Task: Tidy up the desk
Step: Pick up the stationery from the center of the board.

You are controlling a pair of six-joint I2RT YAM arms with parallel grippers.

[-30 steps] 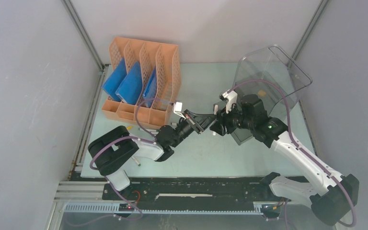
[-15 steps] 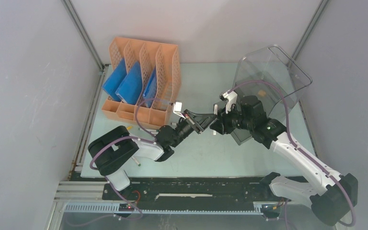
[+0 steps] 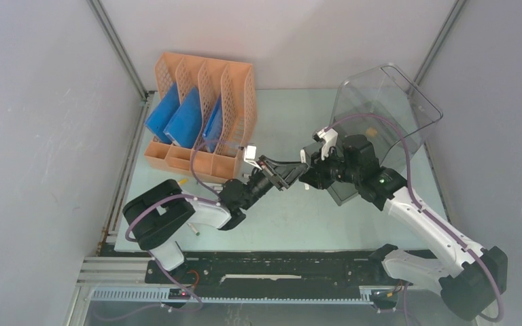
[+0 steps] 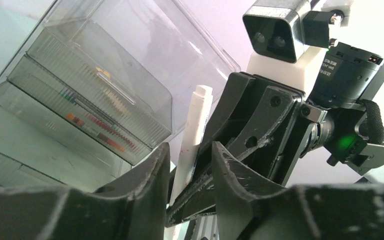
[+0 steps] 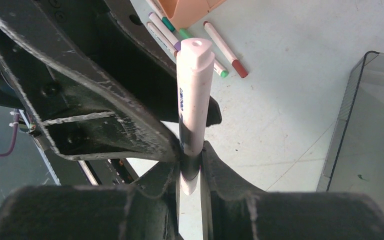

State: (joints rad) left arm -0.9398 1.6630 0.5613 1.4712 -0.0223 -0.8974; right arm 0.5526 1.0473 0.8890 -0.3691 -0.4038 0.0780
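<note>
The white marker (image 5: 194, 90) needs to go toward the right in the top view and down into the open drawer (image 5: 372, 135) next, carried by my right gripper and then released, as the bottom of the drawer is empty.
The pale mint-green desk (image 3: 292, 224) lies under both arms. My right gripper (image 3: 307, 175) is shut on a white marker (image 5: 194, 90), held above the desk's middle; it also shows in the left wrist view (image 4: 196, 125). In the right wrist view my right gripper (image 5: 192, 161) clamps the marker's lower end. My left gripper (image 3: 287, 174) meets it tip to tip. In the left wrist view my left gripper (image 4: 190, 150) is open, with the marker and a right finger (image 4: 260, 120) seen in the gap between its jaws. A left finger (image 5: 90, 85) lies beside the marker.
An orange file rack (image 3: 204, 115) with blue folders (image 3: 183, 122) stands at the back left. A clear drawer box (image 3: 380, 115) stands at the back right. Several loose markers (image 5: 220, 45) lie on the desk by the rack.
My left gripper has edged slightly left, my right one slightly right. The marker stays in the right gripper and the left jaws stay apart.
</note>
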